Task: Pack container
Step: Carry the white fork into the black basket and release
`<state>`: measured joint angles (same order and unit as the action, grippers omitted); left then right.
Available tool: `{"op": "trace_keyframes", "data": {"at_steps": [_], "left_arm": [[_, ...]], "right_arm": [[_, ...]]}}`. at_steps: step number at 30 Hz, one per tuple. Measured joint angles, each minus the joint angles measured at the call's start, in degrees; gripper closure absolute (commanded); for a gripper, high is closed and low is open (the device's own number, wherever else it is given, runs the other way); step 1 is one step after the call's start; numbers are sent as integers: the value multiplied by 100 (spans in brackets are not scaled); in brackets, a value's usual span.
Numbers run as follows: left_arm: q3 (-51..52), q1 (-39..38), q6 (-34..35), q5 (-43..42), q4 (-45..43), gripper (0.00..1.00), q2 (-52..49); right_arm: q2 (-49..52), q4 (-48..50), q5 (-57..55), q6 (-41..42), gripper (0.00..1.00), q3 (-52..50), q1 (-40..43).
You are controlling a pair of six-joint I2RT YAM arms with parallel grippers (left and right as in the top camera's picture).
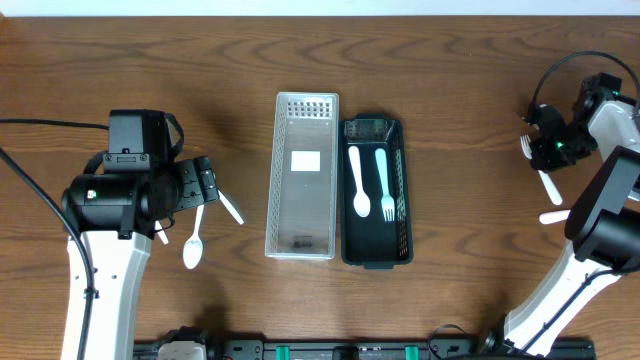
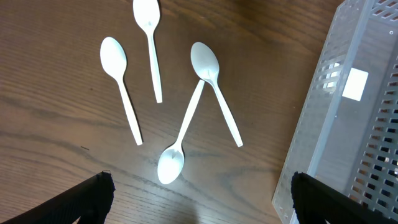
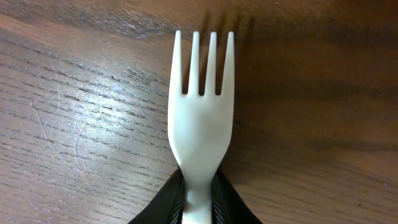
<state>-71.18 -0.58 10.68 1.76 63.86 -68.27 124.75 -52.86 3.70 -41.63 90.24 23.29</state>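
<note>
My right gripper will lift the white fork across and lower it between spoon and pale blue fork, since utensils already lie in the black container.
A black container at the table's middle holds a white spoon and a pale blue fork. A clear perforated tray lies beside it on the left; it also shows in the left wrist view. My left gripper is open and empty above several white spoons on the table; one spoon lies just ahead of the open fingers. My right gripper is shut on the handle of a white fork, at the jaws, close over the table at the far right.
One more white utensil lies on the table near my right gripper, just in front of the held fork's handle. A black cable runs over the table's left side.
</note>
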Motion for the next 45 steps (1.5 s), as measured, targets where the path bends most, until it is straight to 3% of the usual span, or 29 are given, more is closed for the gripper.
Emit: {"op": "trace_keyframes", "data": {"at_steps": [7, 16, 21, 26, 31, 38, 45], "left_arm": [[0, 0, 0, 0, 0, 7, 0], [0, 0, 0, 0, -2, 7, 0], [0, 0, 0, 0, -2, 7, 0], [0, 0, 0, -2, -2, 7, 0], [0, 0, 0, -2, 0, 7, 0], [0, 0, 0, 0, 0, 7, 0], [0, 0, 0, 0, -2, 7, 0]], "right_arm": [[-2, 24, 44, 175, 99, 0, -4], [-129, 107, 107, 1014, 99, 0, -437], [-1021, 66, 151, 1799, 99, 2, -1001], [-2406, -125, 28, 2855, 99, 94, -1880], [-3152, -706, -98, 4601, 99, 181, -3088], [-3069, -953, -181, 6443, 99, 0, -4452], [-2592, -868, -310, 7460, 99, -590, -5480]]}}
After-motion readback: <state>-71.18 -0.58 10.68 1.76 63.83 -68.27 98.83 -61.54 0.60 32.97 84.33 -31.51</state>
